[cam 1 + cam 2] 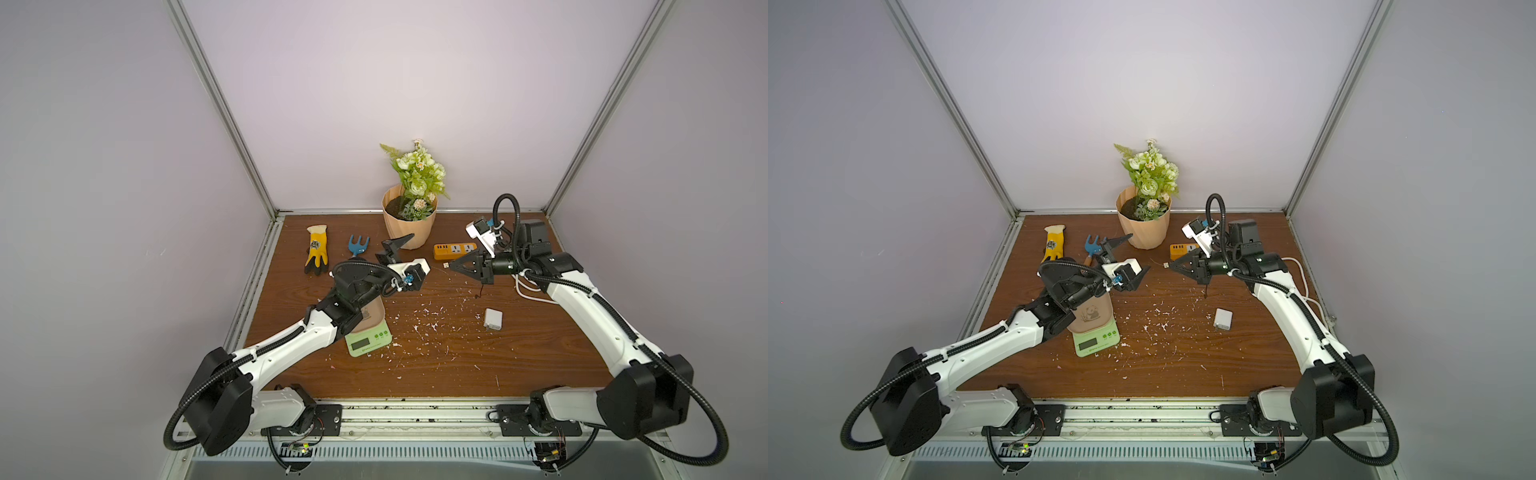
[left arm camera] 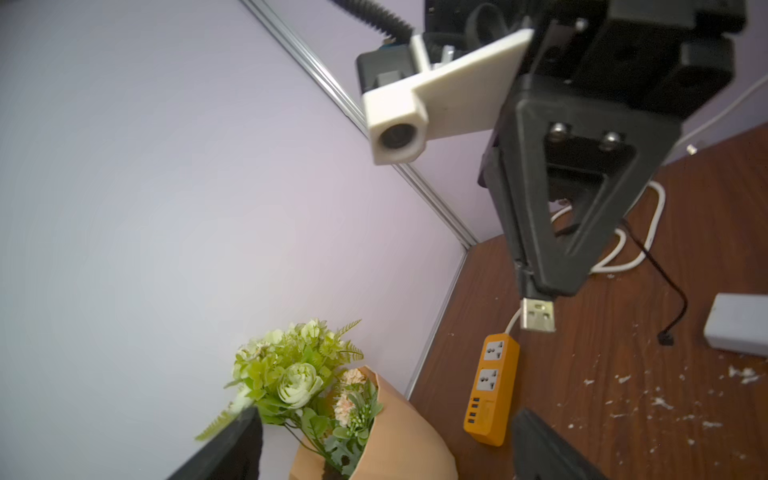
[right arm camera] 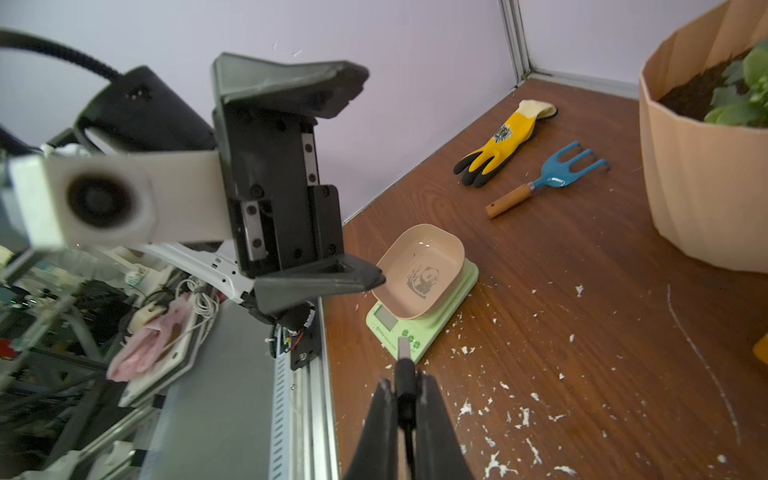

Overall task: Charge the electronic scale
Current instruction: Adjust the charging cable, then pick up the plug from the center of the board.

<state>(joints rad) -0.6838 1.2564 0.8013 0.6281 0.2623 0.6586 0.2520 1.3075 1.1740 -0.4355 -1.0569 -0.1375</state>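
Observation:
The charger cube lies on the table, so the robot's left gripper will next swing across the table and down over the white charger cube (image 1: 493, 320) (image 2: 740, 322), turning its open fingers downward.
The electronic scale (image 1: 368, 343) (image 1: 1096, 343) (image 3: 419, 328) is light green with a tan panda tray (image 3: 419, 270). It sits near the table's front left, partly under my left forearm. My right gripper (image 1: 451, 266) (image 3: 405, 382) is shut on the black USB plug (image 1: 445, 264) (image 2: 538, 313) (image 3: 404, 347), whose metal end sticks out past the tips. The thin black cable (image 2: 648, 257) trails down from it to the table. My left gripper (image 1: 419, 255) (image 2: 386, 449) is open and holds nothing. It hovers to the left of the plug, facing it across a gap.
An orange power strip (image 1: 455, 250) (image 2: 492, 390) lies behind the right gripper, beside a tan flower pot (image 1: 409, 226). A white charger cube (image 1: 493, 319) lies on the table's right side. A glove (image 1: 316, 253) and blue rake (image 1: 358, 246) lie back left. White flecks litter the wood.

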